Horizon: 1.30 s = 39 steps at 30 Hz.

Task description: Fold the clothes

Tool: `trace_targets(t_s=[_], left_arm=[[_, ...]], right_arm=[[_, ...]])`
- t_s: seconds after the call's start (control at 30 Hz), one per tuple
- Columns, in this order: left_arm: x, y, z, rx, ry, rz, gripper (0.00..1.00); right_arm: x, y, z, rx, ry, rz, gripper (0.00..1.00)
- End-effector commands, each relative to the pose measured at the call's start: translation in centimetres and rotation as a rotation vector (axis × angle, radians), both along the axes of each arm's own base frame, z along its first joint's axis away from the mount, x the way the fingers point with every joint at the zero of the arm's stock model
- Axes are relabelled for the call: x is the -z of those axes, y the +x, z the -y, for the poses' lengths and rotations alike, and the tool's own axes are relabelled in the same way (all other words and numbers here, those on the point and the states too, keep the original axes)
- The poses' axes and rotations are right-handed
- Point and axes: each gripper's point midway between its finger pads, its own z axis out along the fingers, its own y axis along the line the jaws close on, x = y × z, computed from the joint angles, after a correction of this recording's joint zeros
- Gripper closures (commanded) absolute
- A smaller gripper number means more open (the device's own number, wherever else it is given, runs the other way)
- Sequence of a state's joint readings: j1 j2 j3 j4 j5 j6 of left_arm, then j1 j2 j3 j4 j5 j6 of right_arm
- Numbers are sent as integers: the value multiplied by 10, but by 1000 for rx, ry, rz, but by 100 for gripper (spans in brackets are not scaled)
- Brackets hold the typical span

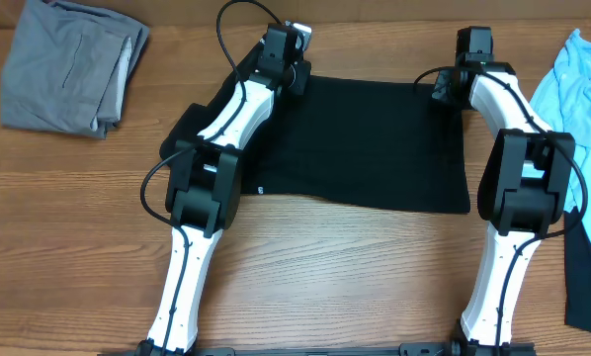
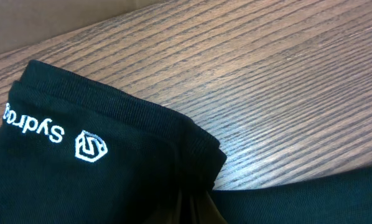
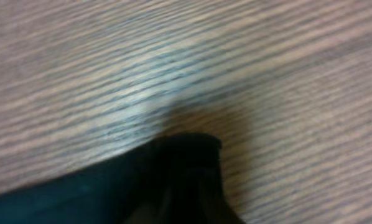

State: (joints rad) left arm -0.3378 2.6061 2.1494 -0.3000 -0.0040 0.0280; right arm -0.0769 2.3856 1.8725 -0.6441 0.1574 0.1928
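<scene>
Next, the left gripper lifts and draws the T-shirt's fold back to release it by the T-shirt's white-marked near edge (image 1: 257,185), since that edge lies back from the gripper.
The black T-shirt (image 1: 375,148) lies flat and folded on the wooden table between my two arms. My left gripper (image 1: 297,79) is partway along its far edge and my right gripper (image 1: 442,89) at its far right corner. In the left wrist view the fingers (image 2: 195,208) are shut on a bunched fold of the black cloth (image 2: 111,180), next to white printed lettering and a hexagon logo (image 2: 90,147). In the right wrist view, which is blurred, the fingers (image 3: 195,199) pinch a black cloth corner (image 3: 186,155). A small white mark (image 1: 259,190) shows on the shirt's near left edge.
A folded grey garment (image 1: 68,64) lies at the far left of the table. A light-blue shirt (image 1: 584,89) lies at the right edge, with a dark garment (image 1: 584,282) below it. Bare wood (image 1: 355,277) runs along the near side.
</scene>
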Motion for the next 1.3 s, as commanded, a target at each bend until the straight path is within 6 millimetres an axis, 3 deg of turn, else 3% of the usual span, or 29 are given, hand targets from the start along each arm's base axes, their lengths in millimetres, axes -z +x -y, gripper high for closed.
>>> trace_targets(t_s=[0.0, 0.2, 0.33, 0.5, 0.73, 0.87, 1.07, 1.17, 1.27], left_arm=[[-8, 7, -4, -17, -11, 17, 96], [-67, 6, -6, -19, -31, 77, 96], [-102, -5, -11, -19, -24, 73, 96], [-121, -30, -20, -22, 2, 0, 96], [-139, -69, -57, -91, 98, -120, 96], [-134, -93, -74, -104, 133, -224, 93], [-104, -146, -102, -194, 170, -488, 92], [-99, -165, -102, -186, 167, -574, 85], [-95, -188, -98, -167, 146, -675, 87]], right_arm=[[0, 5, 2, 42, 19, 16, 96], [-20, 7, 10, 58, 20, 11, 96], [-60, 10, 19, 130, 4, 26, 96], [-100, -4, 18, 200, 32, -12, 96], [-113, -47, 13, 293, 69, -151, 96], [-111, -81, 9, 334, 81, -275, 96], [-110, -126, 3, 354, 82, -461, 96], [-110, -126, 2, 345, 87, -461, 96], [-113, -126, 1, 342, 93, -454, 96]])
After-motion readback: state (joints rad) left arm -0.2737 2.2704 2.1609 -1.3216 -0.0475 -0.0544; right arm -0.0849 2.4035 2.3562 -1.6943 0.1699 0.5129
